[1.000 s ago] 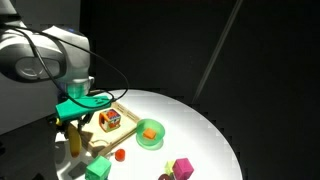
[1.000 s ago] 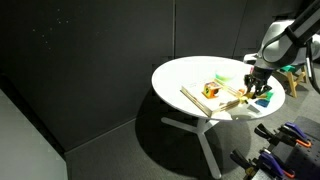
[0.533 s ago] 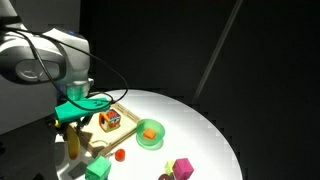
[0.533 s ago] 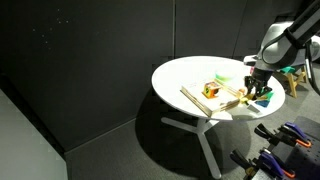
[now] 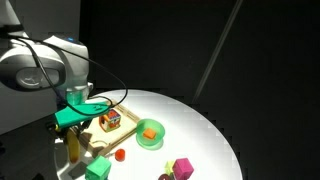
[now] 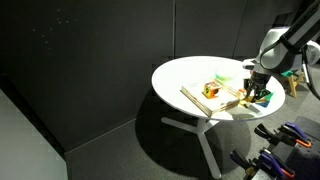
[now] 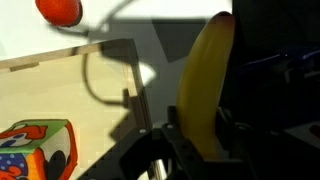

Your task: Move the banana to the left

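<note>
Next I need to move my gripper toward the wooden tray (image 5: 124, 131) and let go of the banana over the white strip beside it, because the banana is hanging close to the edge of the table.
The banana (image 7: 206, 80) is yellow and elongated. It stands upright between my fingers in the wrist view. My gripper (image 7: 198, 138) is shut on its lower part. In an exterior view the banana (image 5: 73, 141) hangs below the teal-trimmed gripper (image 5: 74, 126) at the table's left edge, just left of the wooden tray (image 5: 124, 131). In an exterior view the gripper (image 6: 259, 92) is over the right side of the white round table (image 6: 190, 75); the banana shows there as a small yellow shape below the fingers.
A colourful picture cube (image 5: 110, 120) sits in the wooden tray (image 7: 70, 95). A green bowl (image 5: 150, 133) holds an orange piece. A small red-orange round piece (image 5: 119, 154), a green cube (image 5: 97, 170) and a pink cube (image 5: 183, 168) lie near the front.
The arm has shifted slightly down with the banana still held. The other objects have not moved.
</note>
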